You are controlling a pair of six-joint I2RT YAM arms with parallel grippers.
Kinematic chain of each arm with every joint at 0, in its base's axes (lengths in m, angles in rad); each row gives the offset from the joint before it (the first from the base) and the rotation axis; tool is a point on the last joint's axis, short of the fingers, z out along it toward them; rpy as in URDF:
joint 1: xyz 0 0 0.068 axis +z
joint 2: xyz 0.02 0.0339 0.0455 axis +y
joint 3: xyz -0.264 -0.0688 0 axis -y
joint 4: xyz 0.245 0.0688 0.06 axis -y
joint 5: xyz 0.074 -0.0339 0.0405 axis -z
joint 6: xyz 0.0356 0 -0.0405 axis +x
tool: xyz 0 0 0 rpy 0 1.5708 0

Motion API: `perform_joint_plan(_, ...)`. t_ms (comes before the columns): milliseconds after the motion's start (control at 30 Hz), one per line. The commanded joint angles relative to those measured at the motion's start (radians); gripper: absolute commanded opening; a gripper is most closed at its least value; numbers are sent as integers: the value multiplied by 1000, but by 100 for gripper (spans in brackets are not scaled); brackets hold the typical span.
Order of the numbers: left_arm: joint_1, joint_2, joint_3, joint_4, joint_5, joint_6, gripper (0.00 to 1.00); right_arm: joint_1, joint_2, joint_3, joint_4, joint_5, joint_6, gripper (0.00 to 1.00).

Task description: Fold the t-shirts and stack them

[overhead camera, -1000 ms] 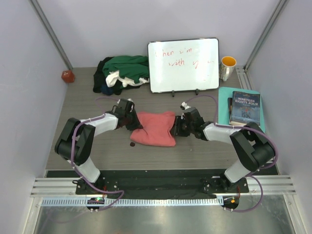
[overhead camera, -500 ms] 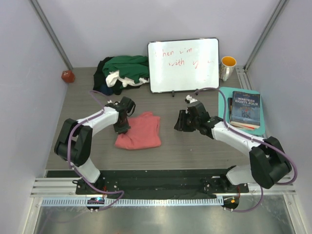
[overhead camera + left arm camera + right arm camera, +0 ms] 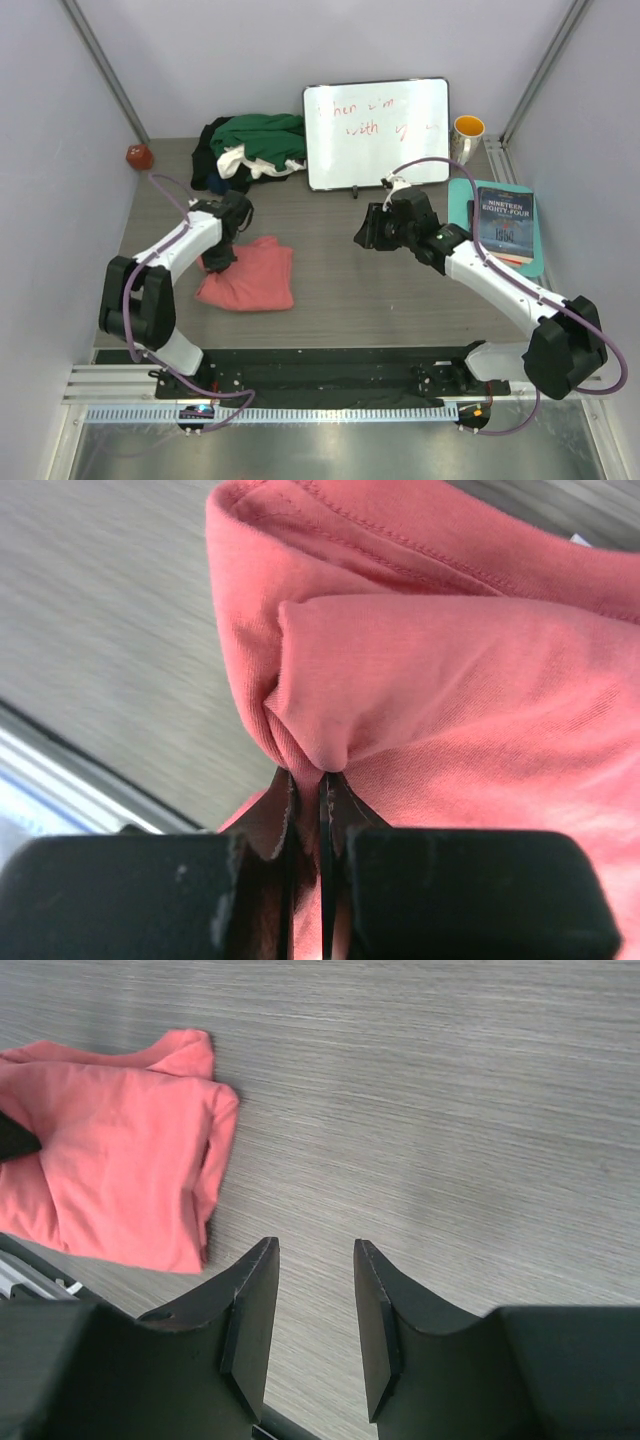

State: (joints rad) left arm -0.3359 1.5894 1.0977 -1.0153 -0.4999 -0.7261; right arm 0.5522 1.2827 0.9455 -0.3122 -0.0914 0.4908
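Observation:
I will next drag the t-shirt with my left gripper to the left in the top view, onto the bare tabletop beside it, and release it, as it's already folded.
The folded salmon-pink t-shirt (image 3: pixel 250 278) lies on the table at the left front. My left gripper (image 3: pixel 219 257) is shut on a pinch of its cloth at the upper left edge; the left wrist view shows the pink fabric (image 3: pixel 440 670) clamped between the fingertips. My right gripper (image 3: pixel 363 232) is open and empty above bare table at the middle, well right of the shirt, which shows at the left of the right wrist view (image 3: pixel 110 1150). A heap of dark green, white and black t-shirts (image 3: pixel 250 150) lies at the back left.
A white board with red writing (image 3: pixel 377 132) stands at the back centre. A yellow-lined mug (image 3: pixel 467 137) stands at the back right. A book (image 3: pixel 504 222) lies on a teal mat (image 3: pixel 458 195) at the right. A red-brown ball (image 3: pixel 139 156) sits at the far left.
My left gripper has dragged the pink shirt leftward and toward the front. My right gripper has risen from beside the shirt and moved a little toward the back.

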Motion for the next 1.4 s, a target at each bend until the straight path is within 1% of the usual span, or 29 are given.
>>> perform_joint_plan(0, 109, -45, 30, -92, -57, 89, 0, 0, -32, 55, -11, -16, -27, 42)
perform_joint_plan(133, 187, -52, 22, -109, -63, 125, 0, 0, -34, 72, -10, -21, -38, 43)
perform_joint_plan(200, 196, -51, 8, -103, -19, 125, 0, 0, -33, 81, -11, -24, -43, 43)
perform_joint_plan(233, 196, -46, 4, -104, -19, 120, 0, 0, -31, 84, -11, -27, -47, 43)
perform_joint_plan(333, 198, -13, -1, -130, -63, 93, 0, -1, -23, 93, -11, -36, -52, 43)
perform_joint_plan(533, 215, 15, -4, -144, -80, 62, 0, 2, -17, 96, -11, -71, -52, 43)
perform_joint_plan(667, 293, 9, 4, -147, -57, 71, 1, -1, -28, 95, -11, -70, -54, 43)
perform_joint_plan(733, 314, 1, 8, -158, -83, 67, 9, 0, -28, 98, -13, -70, -54, 43)
perform_joint_plan(800, 333, -20, 13, -164, -109, 56, 12, 0, -28, 98, -11, -74, -49, 43)
perform_joint_plan(833, 363, -29, 14, -157, -112, 59, 11, 0, -26, 98, -11, -82, -47, 43)
perform_joint_plan(867, 382, -34, 14, -155, -130, 56, 1, -1, -25, 99, -11, -85, -46, 43)
perform_joint_plan(1100, 455, 32, 2, -128, -152, 28, 1, 0, 9, 148, -13, -133, -29, 43)
perform_joint_plan(1233, 485, 35, -33, -109, -172, 24, 0, -1, 64, 193, -19, -166, -38, 43)
perform_joint_plan(1367, 557, 32, -21, -98, -151, 50, 0, -1, 119, 240, -18, -206, -38, 43)
